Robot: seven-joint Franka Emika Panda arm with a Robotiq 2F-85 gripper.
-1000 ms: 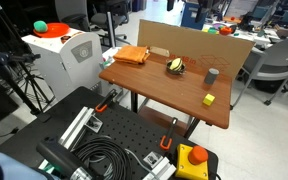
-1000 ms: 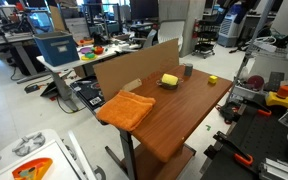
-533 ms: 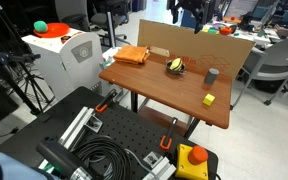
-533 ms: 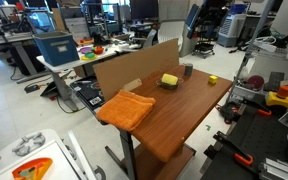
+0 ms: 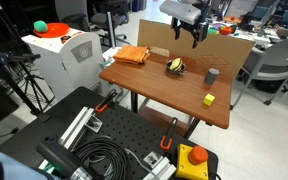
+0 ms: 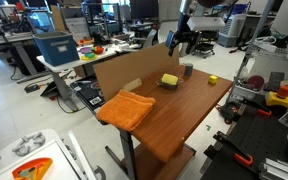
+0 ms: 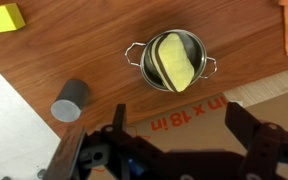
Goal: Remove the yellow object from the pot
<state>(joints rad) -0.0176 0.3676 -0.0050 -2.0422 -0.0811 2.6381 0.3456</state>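
Observation:
The yellow object in the pot lies below the robot's gripper, past the cardboard that its fingers frame, so the gripper should next shift over and come down with its open fingers on both sides of the object.
The yellow object (image 7: 177,58), an elongated pale yellow piece, lies inside the small silvery pot (image 7: 147,62) on the brown table. It shows in both exterior views (image 5: 175,66) (image 6: 170,80), where the pot is also visible. My gripper (image 7: 182,130) is open and empty, hanging above the table in front of the cardboard wall behind the pot (image 5: 192,35) (image 6: 176,42). The fingers frame the cardboard, not the pot.
A grey cylinder cup (image 7: 70,100) (image 5: 212,75) (image 6: 187,70) and a small yellow cube (image 7: 4,17) (image 5: 209,99) (image 6: 212,79) stand beside the pot. An orange cloth (image 5: 132,55) (image 6: 123,107) lies at the table's other end. A cardboard sheet (image 5: 224,47) stands along the back edge.
The arm has come into view from above and behind the cardboard and moved over toward the pot. The things on the table have not moved.

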